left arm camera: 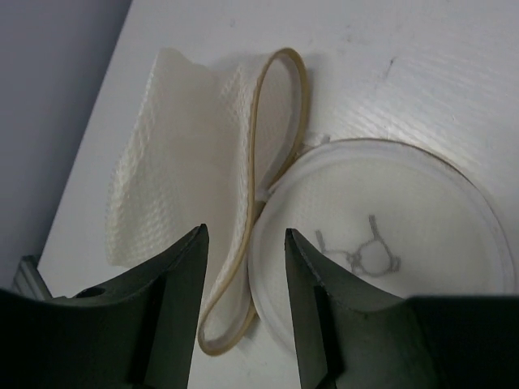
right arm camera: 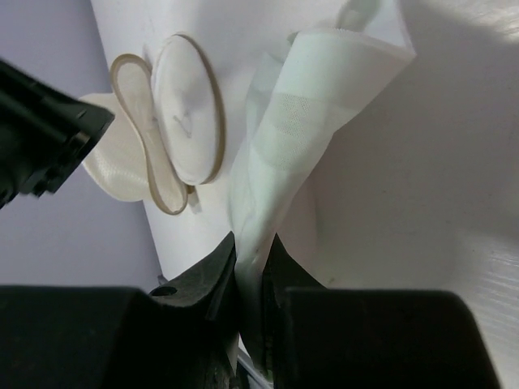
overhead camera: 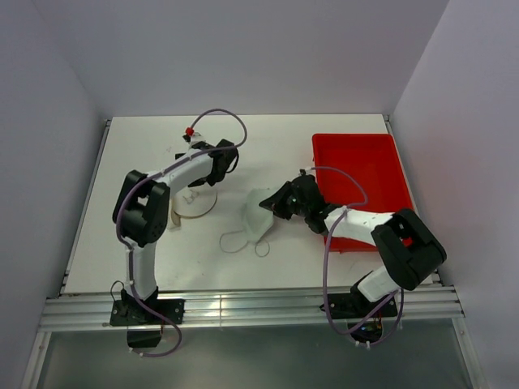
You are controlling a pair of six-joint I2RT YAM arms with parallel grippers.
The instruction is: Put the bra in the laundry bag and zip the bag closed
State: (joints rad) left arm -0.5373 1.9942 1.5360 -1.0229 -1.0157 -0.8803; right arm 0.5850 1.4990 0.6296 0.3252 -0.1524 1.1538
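My left gripper should go down onto the raised tan rim's mesh-side edge (left arm camera: pixel 246 225), away from the printed disc.
The laundry bag (overhead camera: pixel 197 209) lies on the table left of centre, partly hidden under my left gripper (overhead camera: pixel 203 180). In the left wrist view its printed disc face (left arm camera: pixel 381 219) lies flat, with the cream mesh (left arm camera: pixel 170 170) and the tan-edged opening beside it. My left gripper (left arm camera: pixel 246 243) is open above the bag, its jaws astride the opening's rim. The white bra (overhead camera: pixel 259 217) is at the table's middle, with thin straps trailing left. My right gripper (right arm camera: pixel 253 239) is shut on the bra (right arm camera: pixel 308 121), and the bag (right arm camera: pixel 186 105) shows beyond it.
A red tray (overhead camera: pixel 365 174) stands at the right rear, just behind my right arm. White walls close in the table on three sides. My left gripper's black body (right arm camera: pixel 40 130) shows at the left in the right wrist view.
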